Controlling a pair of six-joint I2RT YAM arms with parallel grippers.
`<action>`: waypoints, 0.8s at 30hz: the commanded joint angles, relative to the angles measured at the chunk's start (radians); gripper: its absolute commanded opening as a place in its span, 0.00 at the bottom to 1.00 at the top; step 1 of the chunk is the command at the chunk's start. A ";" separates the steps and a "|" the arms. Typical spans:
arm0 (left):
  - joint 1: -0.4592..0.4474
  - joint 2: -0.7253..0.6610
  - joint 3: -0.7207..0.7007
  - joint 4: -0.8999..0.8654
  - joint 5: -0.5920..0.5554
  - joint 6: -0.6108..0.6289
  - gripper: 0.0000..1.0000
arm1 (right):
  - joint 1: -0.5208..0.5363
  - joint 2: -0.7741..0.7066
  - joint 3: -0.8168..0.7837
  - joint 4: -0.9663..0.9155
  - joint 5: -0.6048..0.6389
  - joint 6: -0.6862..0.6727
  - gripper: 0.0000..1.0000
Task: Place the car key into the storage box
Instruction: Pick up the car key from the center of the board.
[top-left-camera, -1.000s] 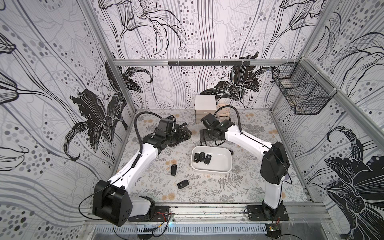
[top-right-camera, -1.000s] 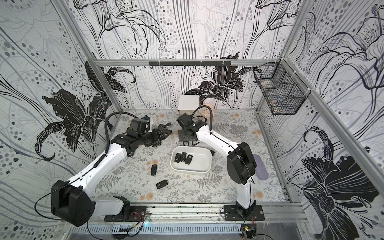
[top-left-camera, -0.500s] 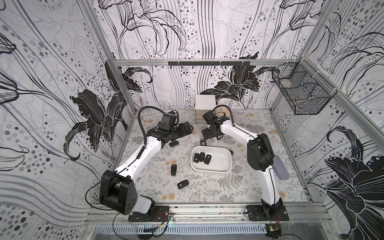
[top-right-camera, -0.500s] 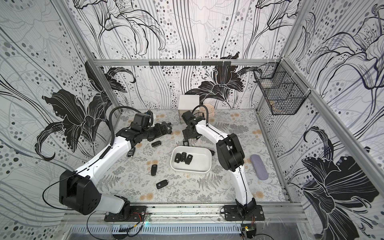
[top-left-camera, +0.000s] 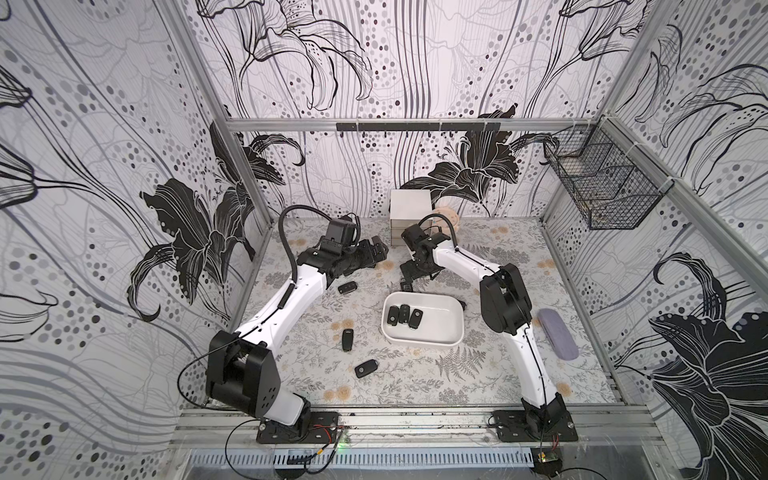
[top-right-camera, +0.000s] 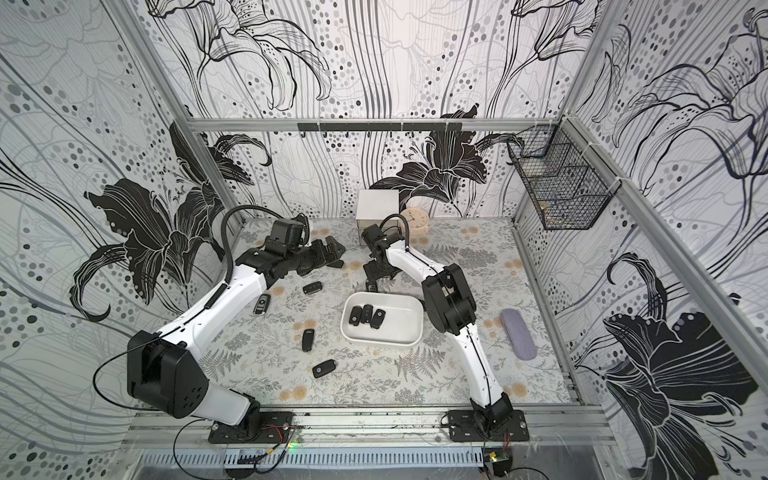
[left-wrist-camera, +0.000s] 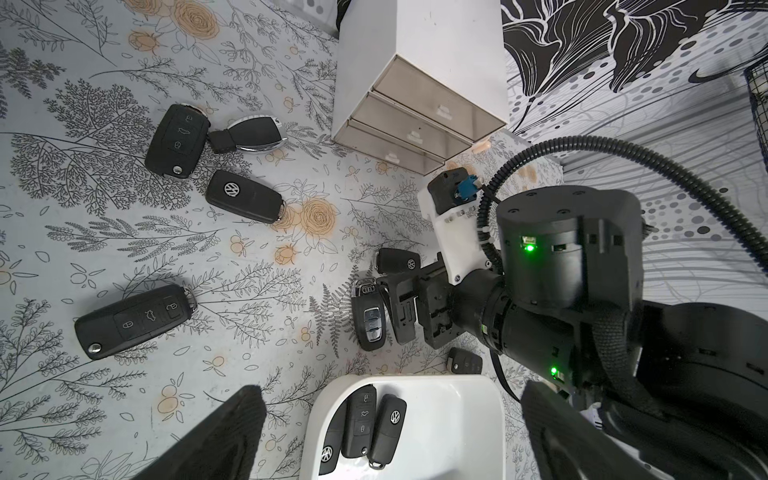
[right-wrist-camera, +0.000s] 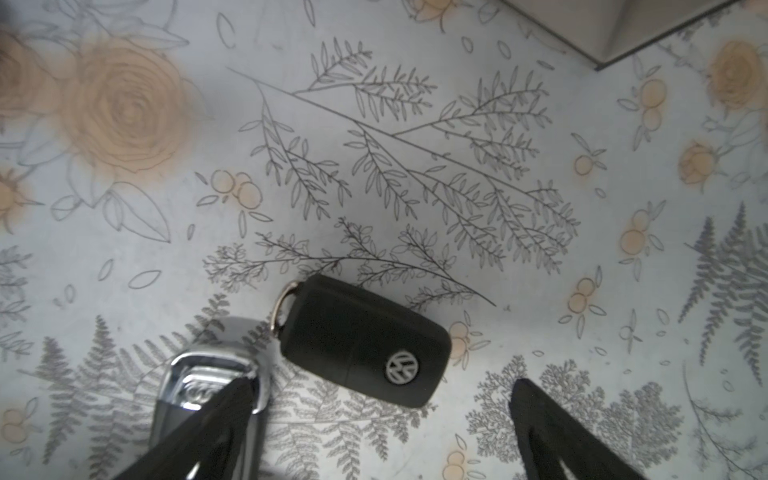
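My right gripper is open above the black VW key (right-wrist-camera: 364, 340), which lies below and just outward of my fingers. It will move outward and down next, until my fingers are on both sides of the key.
The storage box (top-left-camera: 440, 326) (top-right-camera: 399, 326) is a shallow white tray in mid-table, and three black car keys (top-left-camera: 402, 315) lie side by side at its left end. My right gripper (top-left-camera: 409, 278) (right-wrist-camera: 380, 415) points down just behind the tray and is open. A black VW key (right-wrist-camera: 365, 340) lies flat just ahead of its fingers. A chrome-edged key (right-wrist-camera: 208, 386) sits under one fingertip (right-wrist-camera: 224, 415). My left gripper (top-left-camera: 379, 246) (left-wrist-camera: 392, 436) hovers open and empty at the back left. Its wrist view looks down on the tray (left-wrist-camera: 457, 415).
Loose keys lie on the mat left of the tray (top-left-camera: 348, 287) (top-left-camera: 348, 340) (top-left-camera: 367, 368), and another lies by the left arm (top-right-camera: 262, 303). A white drawer cabinet (top-left-camera: 409, 212) and a clock (top-left-camera: 448, 216) stand at the back wall. A grey case (top-left-camera: 557, 334) lies right; a wire basket (top-left-camera: 602, 183) hangs above.
The right arm folded its elbow and its gripper dropped closer to the keys behind the tray. The left gripper swung up and toward the back. Both stayed open.
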 joint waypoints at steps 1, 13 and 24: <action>0.007 0.012 0.031 0.013 -0.018 0.002 0.99 | -0.027 0.034 0.026 -0.028 0.003 -0.004 1.00; 0.006 0.028 0.043 0.014 -0.018 -0.005 0.99 | -0.051 0.080 0.065 -0.029 -0.006 -0.025 1.00; 0.006 0.040 0.046 0.021 -0.015 -0.014 0.99 | -0.051 0.100 0.078 -0.023 -0.068 -0.029 0.87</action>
